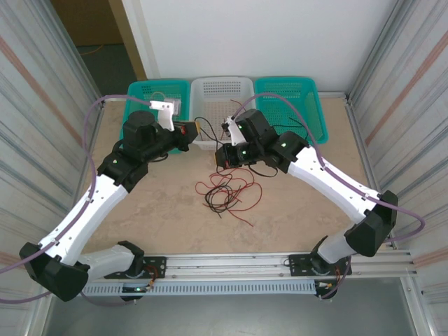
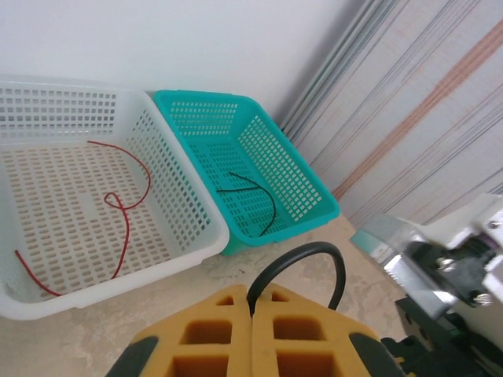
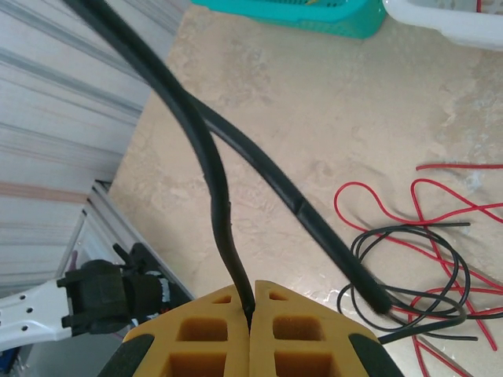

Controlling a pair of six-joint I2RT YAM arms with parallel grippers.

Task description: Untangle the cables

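Observation:
The teal basket holding a black cable (image 1: 297, 102) is outward of my right gripper, so the gripper will next rise, swing outward over it and release this matching cable.
A loose tangle of red and black cables (image 1: 225, 190) lies on the table between the arms, and in the right wrist view the tangle (image 3: 428, 263) is at the right. My right gripper (image 3: 251, 302) is shut on a black cable (image 3: 211, 157) that rises to the upper left. A second black strand (image 3: 314, 228) runs diagonally down to a loose end in the air above the tangle. My left gripper (image 2: 253, 302) is shut on a black cable (image 2: 314, 250) that arches over the table. From above, the left gripper (image 1: 187, 131) sits by the white basket and the right gripper (image 1: 222, 155) just behind the tangle.
Three baskets line the far edge: teal (image 1: 143, 94), white (image 1: 222, 87), teal (image 1: 294, 91). The white basket (image 2: 185, 239) holds a red cable (image 2: 126, 228). The teal basket (image 2: 318, 206) beside it holds a black cable (image 2: 267, 200). Corrugated walls stand close on both sides.

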